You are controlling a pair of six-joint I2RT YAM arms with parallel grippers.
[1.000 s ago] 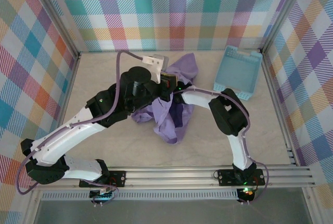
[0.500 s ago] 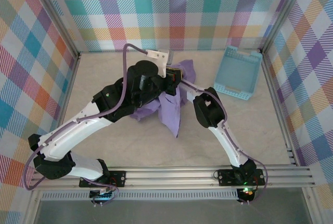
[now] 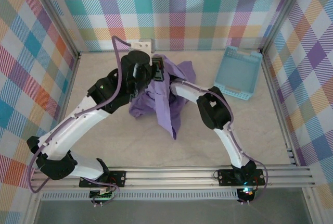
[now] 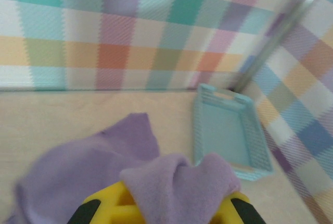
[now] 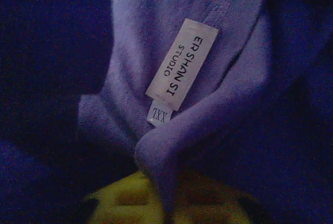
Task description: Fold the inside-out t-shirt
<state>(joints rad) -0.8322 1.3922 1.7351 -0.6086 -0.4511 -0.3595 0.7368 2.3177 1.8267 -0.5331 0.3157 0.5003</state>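
The shirt is bunched, and the tabletop to the left of it is bare. My left gripper will next pull the fold to that bare tabletop, away from the basket, to spread the shirt, then lower it and let go.
The lavender t-shirt [image 3: 162, 99] hangs bunched over the middle of the table, lifted at its top where both arms meet. My left gripper [image 3: 147, 71] is shut on a fold of it; in the left wrist view the purple cloth [image 4: 179, 182] bulges up between the yellow pads of that gripper [image 4: 166, 211]. My right gripper [image 3: 160, 74] is right beside it, partly hidden by fabric. In the right wrist view that gripper [image 5: 169, 203] is shut on a ridge of the shirt [image 5: 244, 130], just below the white neck label [image 5: 182, 65].
A light blue slotted basket [image 3: 238, 73] stands at the back right, seen also in the left wrist view [image 4: 229, 130]. Checked walls enclose the table on three sides. An aluminium rail [image 3: 208, 172] runs along the near edge.
Both grippers shifted left and toward the back wall with the shirt. The right gripper, open earlier, has shut on the fabric near the label. The shirt hangs longer below them.
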